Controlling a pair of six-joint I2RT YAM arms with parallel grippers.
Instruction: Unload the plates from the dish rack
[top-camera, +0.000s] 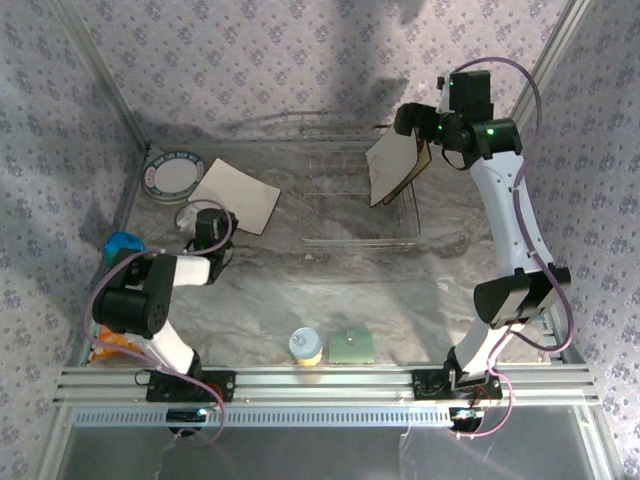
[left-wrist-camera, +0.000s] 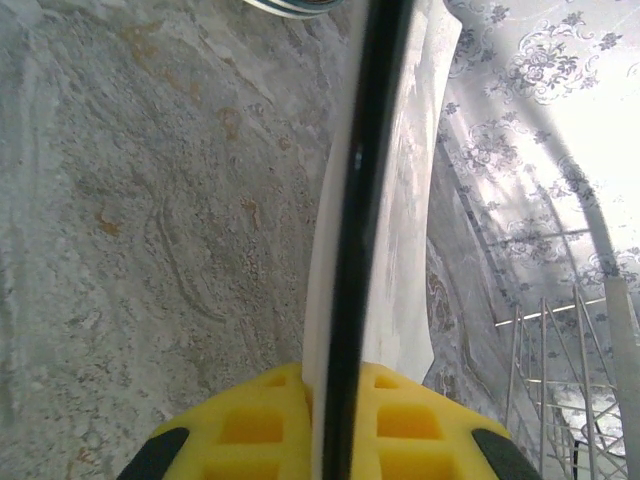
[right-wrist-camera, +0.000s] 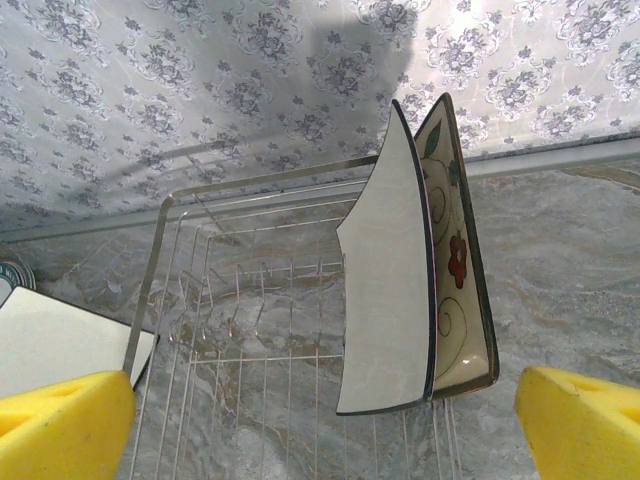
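Observation:
I should move my left gripper down and toward the dish rack and release its square plate on the bare table there, because the plate's edge crowds the teal-rimmed plate.
The silver wire dish rack stands at the back middle of the table. At its right end two square cream plates stand upright side by side: a plain one and a flower-printed one. My right gripper is open, hovering above and in front of them, its yellow fingertips wide apart and touching nothing. My left gripper is shut on the dark-rimmed edge of another square cream plate, left of the rack and low over the table. A small round teal-rimmed plate lies at the back left.
A small green square pad and a yellow cup with a pale blue lid sit near the front middle. A blue object lies at the left edge. Patterned walls close in the back and sides.

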